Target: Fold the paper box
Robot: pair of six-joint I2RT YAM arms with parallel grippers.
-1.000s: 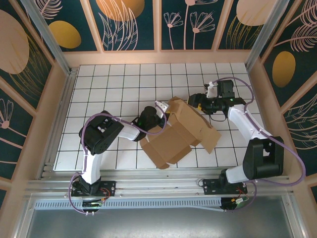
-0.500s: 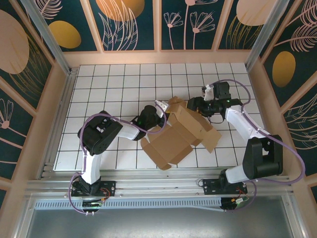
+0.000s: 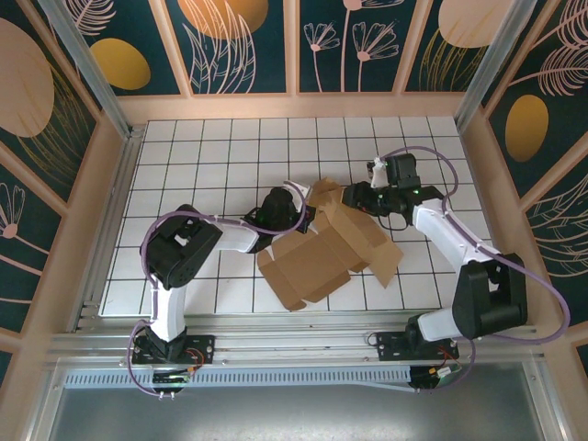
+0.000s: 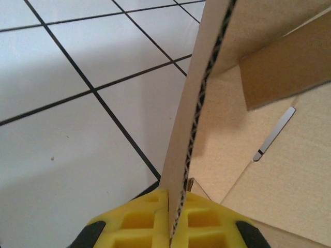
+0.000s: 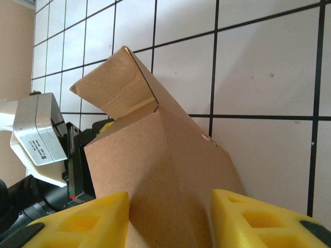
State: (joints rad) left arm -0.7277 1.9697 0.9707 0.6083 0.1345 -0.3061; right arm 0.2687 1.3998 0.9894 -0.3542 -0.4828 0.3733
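I need to pull my left gripper back toward the base over the box's flat panel [image 3: 310, 260], then release the box's thin upright side.
The paper box [image 3: 317, 255], plain brown cardboard, lies half folded in the middle of the gridded table [image 3: 202, 156]. My left gripper [image 3: 296, 208] is at its far left corner. In the left wrist view that gripper [image 4: 175, 219] is shut on the edge of an upright box wall [image 4: 199, 98]. My right gripper [image 3: 353, 194] is at the far right side of the box. In the right wrist view its yellow fingers [image 5: 83, 222] stand apart, open, either side of a creased box panel [image 5: 160, 170]. Whether the pads touch the panel is unclear.
Tall patterned walls and metal posts [image 3: 87, 73] enclose the table. The left arm's grey camera block [image 5: 39, 129] shows just beyond the box in the right wrist view. Bare white tiles [image 3: 230, 138] lie behind the box.
The right gripper has moved left onto the box and its jaws have narrowed. The raised right panel has dropped lower and the box has shifted slightly left. The left gripper stays clamped.
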